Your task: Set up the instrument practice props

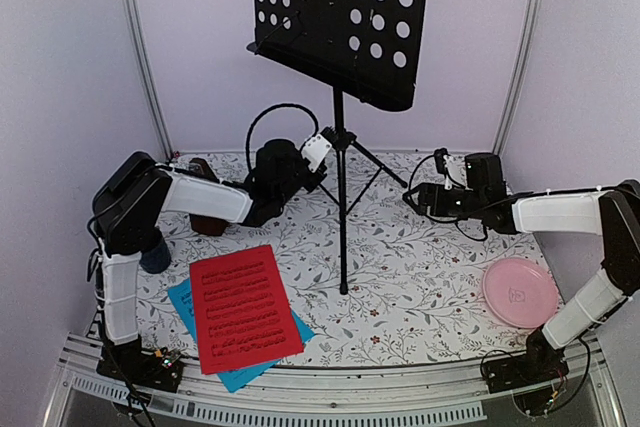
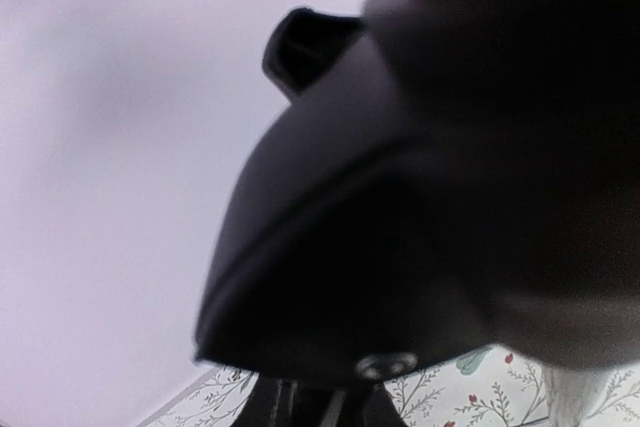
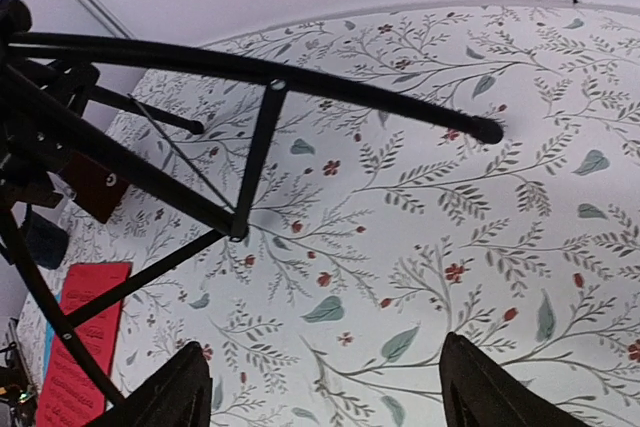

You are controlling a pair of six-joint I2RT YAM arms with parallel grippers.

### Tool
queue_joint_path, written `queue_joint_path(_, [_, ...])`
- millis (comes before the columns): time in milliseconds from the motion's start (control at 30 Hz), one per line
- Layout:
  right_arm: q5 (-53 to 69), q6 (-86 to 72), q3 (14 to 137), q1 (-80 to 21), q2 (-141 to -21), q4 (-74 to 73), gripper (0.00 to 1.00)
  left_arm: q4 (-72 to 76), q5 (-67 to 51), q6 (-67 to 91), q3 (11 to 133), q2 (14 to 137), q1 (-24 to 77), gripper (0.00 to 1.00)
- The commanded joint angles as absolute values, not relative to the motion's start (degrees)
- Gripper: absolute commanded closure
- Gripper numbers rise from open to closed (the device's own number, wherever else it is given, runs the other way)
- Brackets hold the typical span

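Note:
The music stand's perforated desk stands crooked, so my left gripper will next stay at the tripod hub (image 1: 343, 137), help swing the stand round to face the front, then release it.
The black perforated music stand (image 1: 340, 17) stands upright on its tripod at the back centre. My left gripper (image 1: 324, 145) reaches its pole at the tripod hub and looks shut on it. A dark part of the stand (image 2: 400, 247) fills the left wrist view. My right gripper (image 1: 413, 195) is open just right of the tripod's right foot (image 3: 487, 130), holding nothing. Its two fingertips (image 3: 480, 387) stand wide apart over the cloth. The red sheet (image 1: 245, 307) lies on the cyan sheet (image 1: 185, 299) at the front left. The brown metronome (image 1: 203, 222) is partly hidden behind the left arm.
A dark blue mug (image 1: 156, 255) sits by the left arm's elbow. A pink round plate (image 1: 520, 292) lies at the right front. The floral cloth (image 1: 420, 277) covers the table, and white walls close in the back and sides.

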State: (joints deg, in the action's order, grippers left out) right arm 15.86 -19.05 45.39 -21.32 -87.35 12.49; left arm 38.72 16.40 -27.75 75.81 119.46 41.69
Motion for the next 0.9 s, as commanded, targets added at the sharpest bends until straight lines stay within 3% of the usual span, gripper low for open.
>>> queue_joint_path(0, [19.0,-20.2,44.3,-26.1,-83.7,15.7,0.15,32.3,31.8,-14.0,74.7,118.7,43.1,1.00])
queue_joint_path(333, [16.8,-25.1,41.3,-34.6,-78.2,18.3,0.11,19.5,43.3,-9.3,82.6,121.9,48.2,1.00])
queue_joint_path(767, [4.5,-24.1,43.5,-40.6,-84.0,17.0,0.10,8.0,42.2,-1.3,84.6,121.2,51.3,1.00])
queue_joint_path(867, [2.9,-22.9,45.2,-40.7,-85.7,16.4,0.11,5.3,40.8,0.3,84.6,119.9,51.7,0.95])
